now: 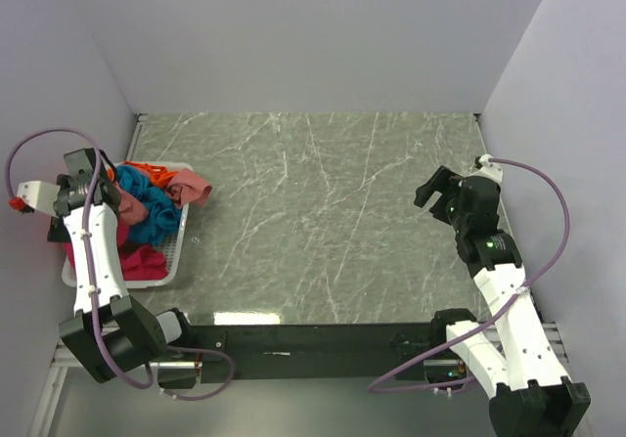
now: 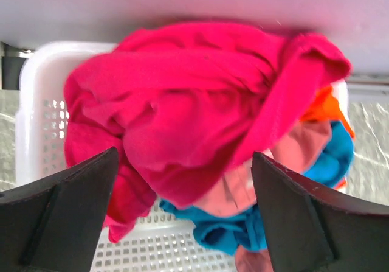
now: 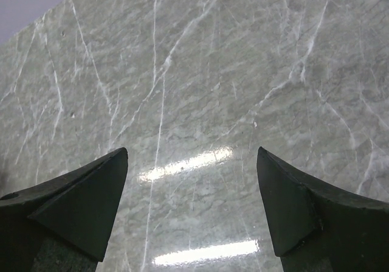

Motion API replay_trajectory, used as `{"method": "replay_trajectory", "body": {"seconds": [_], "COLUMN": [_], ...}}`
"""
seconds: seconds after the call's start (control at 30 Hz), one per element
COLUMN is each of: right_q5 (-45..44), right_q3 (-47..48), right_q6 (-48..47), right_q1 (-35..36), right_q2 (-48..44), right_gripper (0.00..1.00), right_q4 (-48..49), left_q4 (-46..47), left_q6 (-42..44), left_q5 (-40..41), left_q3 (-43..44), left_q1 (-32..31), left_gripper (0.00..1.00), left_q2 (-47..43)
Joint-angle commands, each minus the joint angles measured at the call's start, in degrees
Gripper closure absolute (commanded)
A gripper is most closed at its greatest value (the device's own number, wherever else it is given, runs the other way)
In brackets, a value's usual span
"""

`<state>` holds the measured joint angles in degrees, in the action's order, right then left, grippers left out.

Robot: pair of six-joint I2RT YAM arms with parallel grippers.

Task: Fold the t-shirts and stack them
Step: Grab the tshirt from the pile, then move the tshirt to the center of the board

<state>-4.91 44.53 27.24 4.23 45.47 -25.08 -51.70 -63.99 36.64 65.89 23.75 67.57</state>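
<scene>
I will lower my left gripper next and move it toward the side of the basket beyond its open fingers, onto the magenta-pink t-shirt's bunched folds.
Several crumpled t-shirts lie piled in a white slatted basket (image 1: pixel 180 248) at the table's left edge: magenta-pink (image 1: pixel 143 262), teal-blue (image 1: pixel 154 209), orange (image 1: pixel 152 170) and dusty pink (image 1: pixel 197 187), the last hanging over the basket's rim. My left gripper (image 1: pixel 101 177) hovers over the pile, open and empty. In the left wrist view the magenta shirt (image 2: pixel 194 95) lies on top between my open fingers (image 2: pixel 185 156), with teal (image 2: pixel 243 232), dusty pink (image 2: pixel 304 144) and orange (image 2: pixel 328 108) below. My right gripper (image 1: pixel 431 189) is open and empty above bare table (image 3: pixel 191 153).
The green marble tabletop (image 1: pixel 323 212) spreads between the arms. Grey walls close the left, back and right sides. The basket (image 2: pixel 42 83) sits against the left wall. The right arm's cable (image 1: pixel 548 188) loops by the right wall.
</scene>
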Motion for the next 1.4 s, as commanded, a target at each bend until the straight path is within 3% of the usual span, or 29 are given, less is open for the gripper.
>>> {"method": "replay_trajectory", "body": {"seconds": [0.0,0.17,0.2,0.27,0.3,0.63,0.87,1.0,1.17,1.37], "right_q5": [0.16,0.25,-0.01,-0.01,-0.19,-0.45,-1.24,-2.03,-3.53,-3.35], "right_q3": [0.64,0.91,0.91,0.73,0.64,0.55,0.64,1.7,2.84,2.75], "right_q6": [-1.14,-1.23,-1.32,-1.32,-1.49,-1.67,-1.76,-1.49,-1.32,-1.49], "right_q1": [-0.19,-0.19,-0.27,-0.19,-0.19,-0.27,-0.19,-0.19,-0.19,-0.19], "right_q2": [0.49,0.93,0.67,0.41,0.14,-1.35,-2.06,-1.18,0.58,0.06], "right_gripper": [0.08,0.08,0.08,0.08,0.08,0.08,0.09,0.09,0.09,0.09], "right_q4": [2.05,1.53,1.44,1.35,1.52,2.05,2.4,1.53,0.38,0.38], "left_q4": [2.2,4.24,4.5,4.86,5.03,16.37,14.26,16.27,18.3,26.12], "left_q6": [-0.27,1.85,2.2,3.69,3.87,9.93,12.22,15.45,19.77,32.75], "left_q5": [-0.59,-3.68,-4.47,-7.54,-8.16,-15.63,-17.31,-11.35,-10.19,-9.04], "left_q3": [-0.32,-0.41,-0.32,0.12,0.21,0.9,19.96,29.02,40.45,54.5], "left_q1": [2.44,5.87,6.39,7.54,7.8,7.72,4.48,-6.06,-20.12,-39.81], "left_gripper": [0.05,0.22,0.44,0.76,0.99,0.99,0.99,0.99,0.99,0.99], "left_q2": [0.89,4.93,5.55,6.69,6.52,-7.98,-5.79,-2.55,3.87,14.32]}}
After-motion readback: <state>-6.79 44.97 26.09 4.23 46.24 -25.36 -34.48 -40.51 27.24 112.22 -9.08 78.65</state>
